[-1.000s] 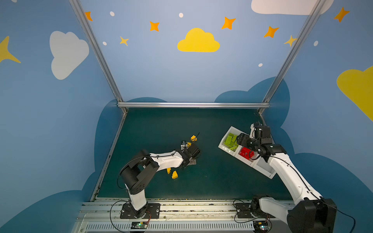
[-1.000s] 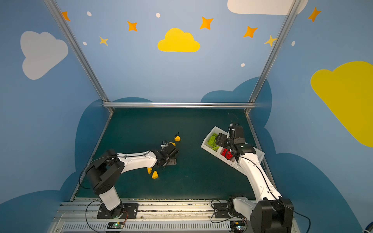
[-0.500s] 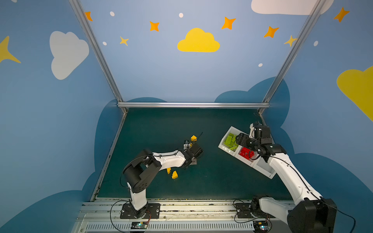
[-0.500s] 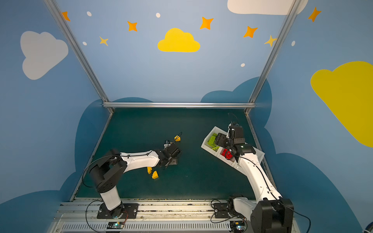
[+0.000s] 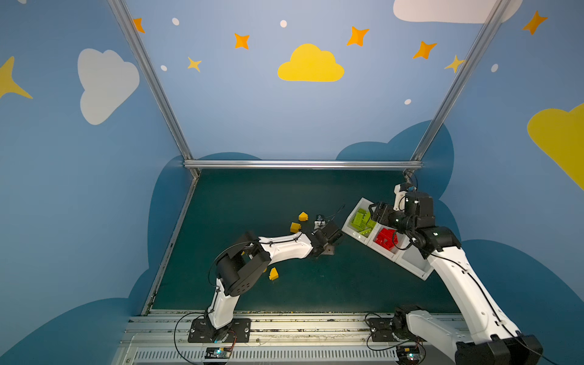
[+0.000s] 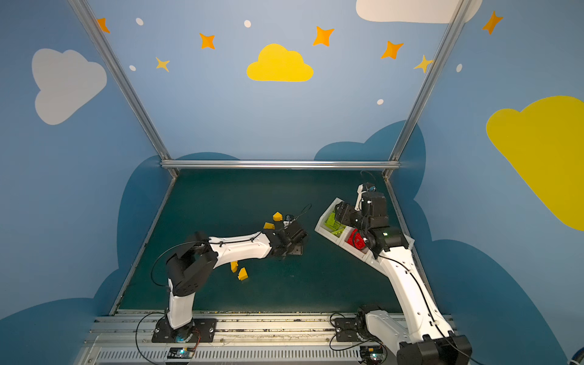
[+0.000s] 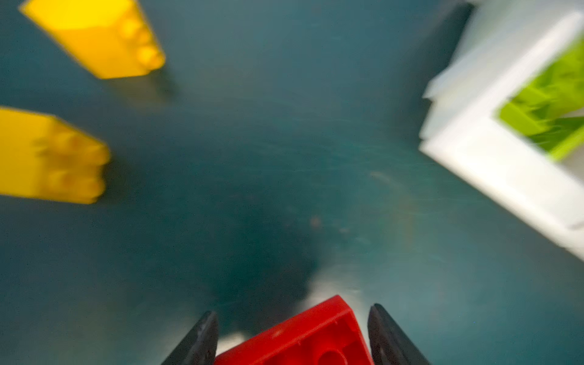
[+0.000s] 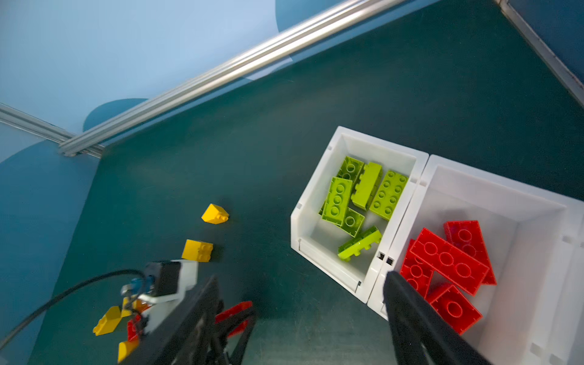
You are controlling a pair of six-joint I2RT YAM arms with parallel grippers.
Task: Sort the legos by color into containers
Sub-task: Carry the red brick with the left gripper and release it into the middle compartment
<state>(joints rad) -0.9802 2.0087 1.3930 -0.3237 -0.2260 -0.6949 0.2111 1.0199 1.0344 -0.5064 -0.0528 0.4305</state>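
My left gripper will next go up over the white rims of the containers to the middle container and let go of the red lego there, as that container already holds red legos.
My left gripper is shut on a red lego and holds it just above the green mat; in a top view this gripper hangs left of the containers. The right wrist view shows that red lego too. Three joined white containers stand at the right: one holds lime green legos, the middle one holds red legos, and the nearest one looks empty. My right gripper is open with nothing in it, above the green bin.
Yellow legos lie loose on the mat: two behind the left gripper, one near the left arm's elbow, and one partly under the arm. A metal rail bounds the mat's far edge.
My left gripper has closed on the red lego and moved right, toward the containers. The right arm has moved a little.
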